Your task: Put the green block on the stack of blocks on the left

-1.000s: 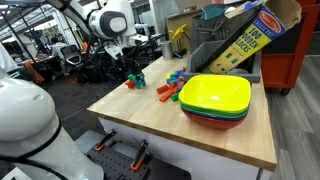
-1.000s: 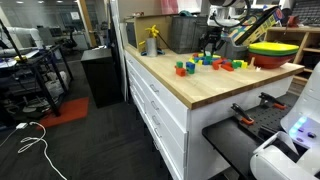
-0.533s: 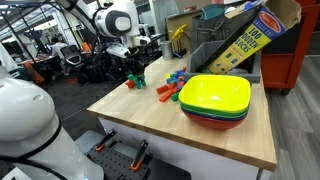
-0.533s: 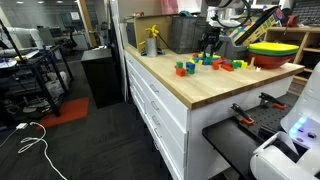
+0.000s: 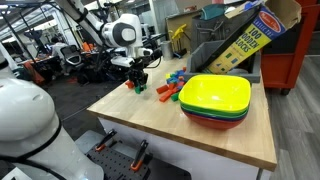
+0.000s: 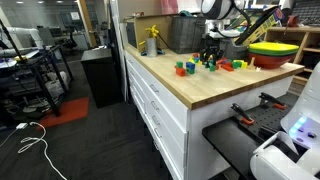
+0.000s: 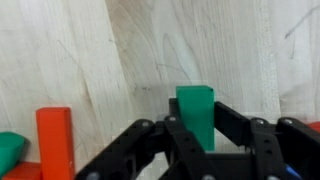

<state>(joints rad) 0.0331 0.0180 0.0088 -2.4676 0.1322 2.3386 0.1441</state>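
Observation:
My gripper lowers the green block a little onto the bare tabletop just below next and releases it there, since that spot lies clear of the red block (image 7: 55, 135).
My gripper (image 7: 196, 122) is shut on the green block (image 7: 194, 100), which stands upright between the black fingers just above the wooden tabletop. In both exterior views the gripper (image 5: 138, 79) (image 6: 210, 60) hangs low over the table's far end. The stack of blocks (image 6: 184, 68), a tight red, blue and green group, sits a short way from the gripper. A red block (image 7: 55, 135) and a bit of another green block (image 7: 9, 146) show at the left of the wrist view.
A loose heap of mixed coloured blocks (image 5: 172, 86) (image 6: 228, 64) lies beside the gripper. Stacked bowls with a yellow-green one on top (image 5: 215, 98) (image 6: 272, 50) stand further along the wooden table (image 5: 190, 140). Boxes and clutter line the back edge.
The arm has come down and shifted slightly along the table, bringing the gripper with the green block close to the tabletop near the blocks.

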